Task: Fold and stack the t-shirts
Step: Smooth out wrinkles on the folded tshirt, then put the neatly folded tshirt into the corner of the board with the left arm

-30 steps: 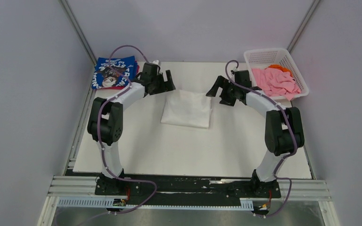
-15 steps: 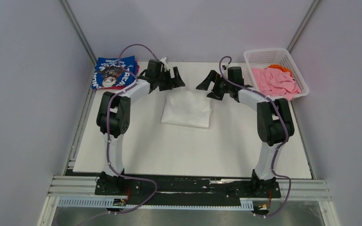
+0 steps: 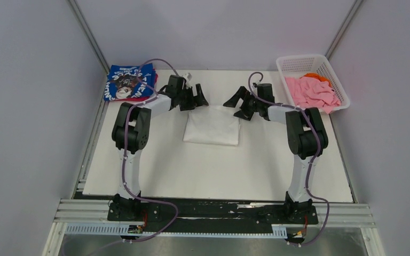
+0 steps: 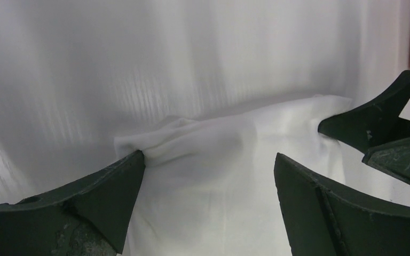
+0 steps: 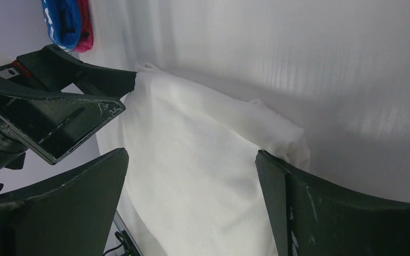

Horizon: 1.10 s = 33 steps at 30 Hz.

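My left gripper comes back from the far corner of the flat-folded white t-shirt [image 3: 212,125] next and closes astride its side edge nearer the royal-blue t-shirt.
A folded white t-shirt [image 3: 212,125] lies flat at the table's middle. My left gripper [image 3: 197,98] stands open over its far left corner, and my right gripper [image 3: 235,101] stands open over its far right corner. In the left wrist view the open left gripper [image 4: 208,157] straddles the white cloth [image 4: 219,181], one fingertip touching the corner fold. The right wrist view has the open right gripper [image 5: 191,154] astride the cloth [image 5: 192,133] likewise. Neither grips anything. A folded royal-blue t-shirt [image 3: 129,81] lies on a pink one at the far left.
A white lattice basket [image 3: 300,60] at the far right holds crumpled pink t-shirts [image 3: 312,92] and an orange one [image 3: 316,76]. Grey walls close in the table on three sides. The two grippers' fingers face each other closely over the shirt's far edge.
Both grippers swung inward toward each other and came down onto the far corners of the white t-shirt. Their jaws stayed open. The shirt has moved slightly toward the front.
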Tool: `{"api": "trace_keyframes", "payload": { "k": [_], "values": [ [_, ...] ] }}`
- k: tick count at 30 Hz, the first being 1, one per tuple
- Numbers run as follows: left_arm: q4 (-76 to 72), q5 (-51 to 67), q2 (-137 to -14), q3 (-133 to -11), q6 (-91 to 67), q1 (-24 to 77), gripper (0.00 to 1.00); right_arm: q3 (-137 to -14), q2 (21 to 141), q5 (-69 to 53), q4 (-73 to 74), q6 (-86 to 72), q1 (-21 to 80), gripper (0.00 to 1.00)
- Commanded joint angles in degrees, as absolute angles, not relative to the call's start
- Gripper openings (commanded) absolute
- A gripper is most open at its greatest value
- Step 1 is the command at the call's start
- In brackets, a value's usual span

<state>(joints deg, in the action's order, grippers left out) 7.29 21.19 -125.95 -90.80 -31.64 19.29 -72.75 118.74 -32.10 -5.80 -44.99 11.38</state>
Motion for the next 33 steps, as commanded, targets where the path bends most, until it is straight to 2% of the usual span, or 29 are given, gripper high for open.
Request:
{"api": "trace_keyframes", "payload": {
  "k": [1,5,9,16,21,24,33],
  "values": [
    [8.48,23.46,-118.94,-80.38,-32.19,19.33,1.0,-66.79,113.42,-31.56,-4.3,-41.52,11.22,1.0],
    [2.73,24.26,-107.68,-73.08,-31.64,19.42,1.0,-63.25,102.16,-31.7,-5.03,-34.01,12.57,1.0],
    [5.88,20.75,-99.26,-70.33,-31.33,19.47,1.0,-55.52,89.31,-28.34,-5.4,-31.51,13.62,1.0],
    [12.24,10.88,-89.88,-60.95,-32.76,20.56,1.0,-38.83,67.55,-13.66,-4.03,-35.09,13.7,1.0],
    [10.95,10.53,-90.62,-57.18,-35.85,21.03,1.0,-33.76,53.5,-6.05,-0.98,-35.72,13.59,1.0],
    [10.77,10.69,-94.33,-57.58,-37.68,21.33,0.96,-32.28,48.68,-4.94,-0.26,-35.36,13.54,1.0],
    [11.8,12.34,-105.19,-61.59,-38.61,23.59,0.72,-30.79,43.53,-1.48,5.58,-32.21,13.54,1.0]
  ]
}}
